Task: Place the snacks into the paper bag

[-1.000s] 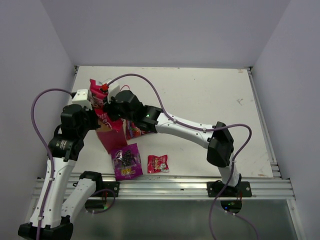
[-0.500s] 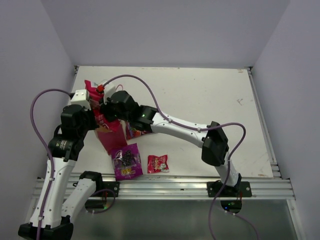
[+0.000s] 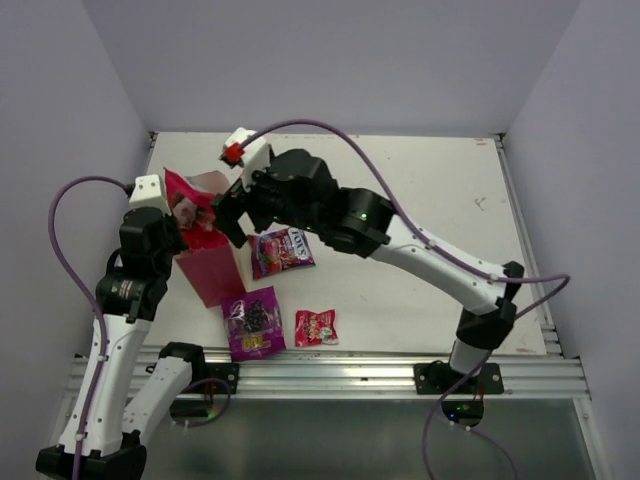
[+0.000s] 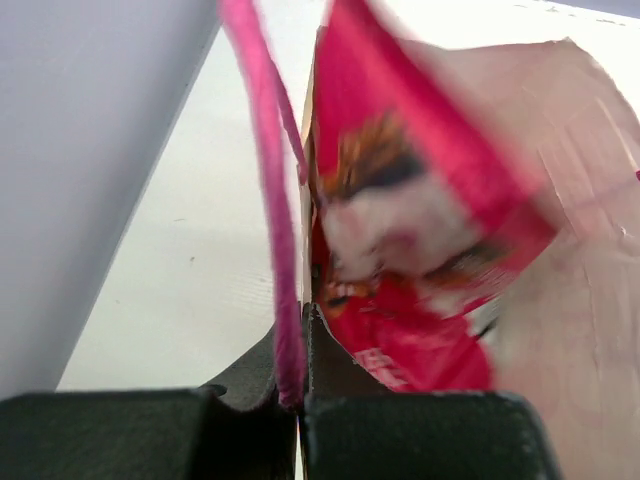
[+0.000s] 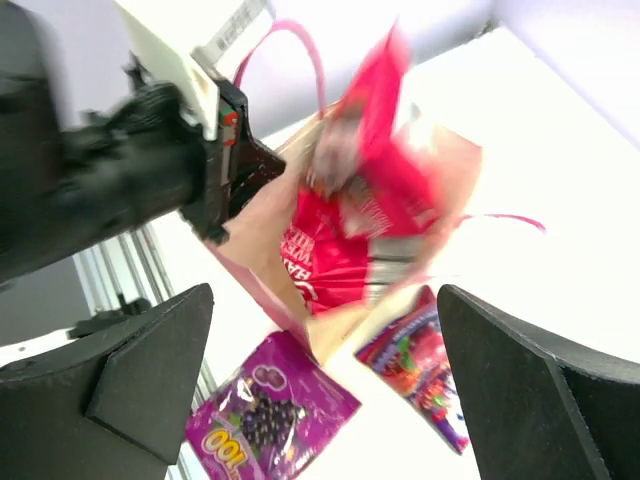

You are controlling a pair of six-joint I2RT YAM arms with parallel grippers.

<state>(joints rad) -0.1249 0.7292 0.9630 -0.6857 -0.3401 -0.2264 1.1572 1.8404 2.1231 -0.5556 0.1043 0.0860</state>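
I need to move my right gripper down and back next, onto the purple pouch's edge (image 3: pixel 277 322) (image 5: pixel 312 443) by the small red packet, because the pouch is below and nearer my base.
The paper bag (image 3: pixel 208 272) stands upright at the left of the table, tan inside (image 5: pixel 262 240) with a pink outer face. My left gripper (image 3: pixel 183 238) is shut on its rim and pink string handle (image 4: pixel 272 210). The large pink-red pouch (image 3: pixel 190 203) stands in the bag's mouth, its top sticking out and blurred (image 5: pixel 352 225). Just right of the bag and above it, my right gripper (image 3: pixel 236 218) is open and holds nothing (image 5: pixel 340 385). The purple pouch (image 3: pixel 254 323), the purple-pink packet (image 3: pixel 282 250) and the small red packet (image 3: pixel 316 327) lie flat on the table.
The aluminium rail (image 3: pixel 340 362) runs along the near table edge, close to the purple pouch and the small red packet. The left wall (image 4: pixel 90 150) stands close beside the bag. A purple cable (image 3: pixel 330 128) loops over the right arm.
My right gripper has opened and let go of the pink-red pouch, which now sits in the bag. The right arm has lifted and pulled back to the right.
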